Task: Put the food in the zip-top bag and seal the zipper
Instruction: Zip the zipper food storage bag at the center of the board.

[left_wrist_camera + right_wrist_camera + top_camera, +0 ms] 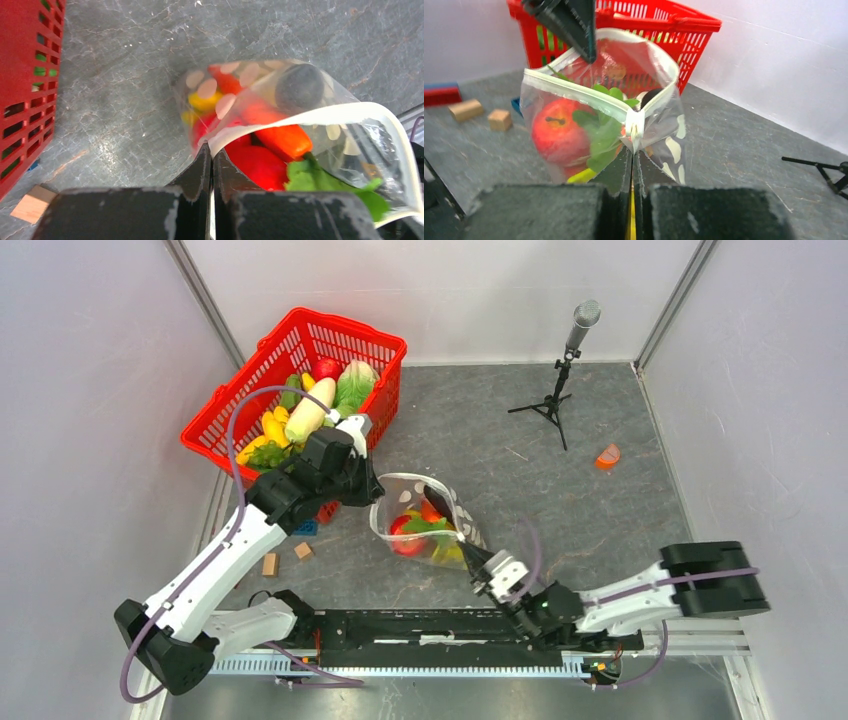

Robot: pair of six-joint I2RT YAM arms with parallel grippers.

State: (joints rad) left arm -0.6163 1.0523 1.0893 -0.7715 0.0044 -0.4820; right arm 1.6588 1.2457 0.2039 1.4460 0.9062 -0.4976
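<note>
The bag's zipper bows wide, so next my left gripper should move slightly toward the red basket, away from my right gripper, and then open off the bag's rim (379, 496) (212, 149).
The zip-top bag (455, 512) hangs between my two grippers, clear with white dots. Inside lies food: a red apple (556, 132), an orange piece (287, 140), green leaves (310, 175), yellow bits and a dark rounded piece (300, 87). My left gripper (212, 149) is shut on the bag's rim at its left end (376, 490). At the opposite end, where the two zipper halves meet, my right gripper (632, 150) is shut on that corner (472, 558). The zipper (574, 91) gapes in an open loop between them.
A red basket (300, 330) with more toy food (310, 410) stands at the back left, right behind the left arm. Two wooden cubes (270, 563) and a blue brick (305, 528) lie by that arm. A microphone tripod (565, 360) and an orange slice (607, 456) sit back right.
</note>
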